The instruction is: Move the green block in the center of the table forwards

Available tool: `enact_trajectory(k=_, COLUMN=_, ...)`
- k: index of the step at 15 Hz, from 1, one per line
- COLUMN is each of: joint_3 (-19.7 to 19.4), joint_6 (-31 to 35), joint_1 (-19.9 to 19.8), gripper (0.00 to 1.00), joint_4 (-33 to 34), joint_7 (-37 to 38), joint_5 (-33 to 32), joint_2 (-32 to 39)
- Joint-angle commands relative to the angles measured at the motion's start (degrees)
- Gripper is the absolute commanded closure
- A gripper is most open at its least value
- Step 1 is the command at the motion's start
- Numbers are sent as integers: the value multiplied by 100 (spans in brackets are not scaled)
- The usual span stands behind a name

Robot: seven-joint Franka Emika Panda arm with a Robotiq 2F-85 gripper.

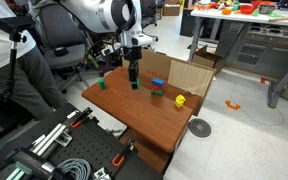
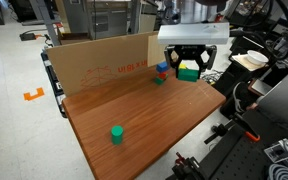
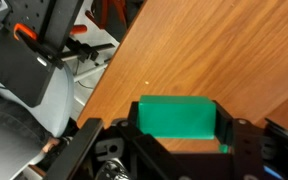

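Observation:
My gripper needs to turn, go toward the lone green block and come down to the bare wood between the block I hold and that lone block.
My gripper [image 2: 189, 68] is shut on the green block [image 3: 177, 117], which fills the space between its two fingers in the wrist view. In an exterior view the block [image 2: 188, 72] shows between the black fingers near the table's far right corner. The gripper also shows in an exterior view [image 1: 134, 82], where the block is visible just below the fingers. The reddish-brown wooden table [image 2: 154, 120] lies under it; the block is held in the air, well clear of the wood.
A green cylinder [image 2: 116, 133] stands alone near the table's front, seen also in an exterior view [image 1: 100, 84]. A blue block [image 2: 163, 68], a small brighter green block [image 2: 159, 80] and a yellow toy [image 1: 180, 100] cluster by the cardboard wall [image 2: 104, 65].

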Motion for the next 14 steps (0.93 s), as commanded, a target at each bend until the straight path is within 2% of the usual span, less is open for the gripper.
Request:
enact_trajectory(k=1, joint_3=81, joint_6=-76, joint_1=29, gripper=57, joint_4=-154, joint_7=1091, joint_5=244, joint_2=221)
enact_trajectory(k=3, joint_3=118, joint_6=10, joint_1=20, gripper=57, joint_4=-134, joint_7=1614, joint_5=350, joint_2=458)
enact_trajectory(k=6, joint_3=216, joint_6=92, joint_1=-3, gripper=57, joint_4=79, joint_7=1991, joint_5=506, joint_2=863)
enact_trajectory(k=14, joint_3=393, joint_6=213, joint_1=122, gripper=57, joint_4=898, joint_7=2244, joint_5=610, joint_2=1611)
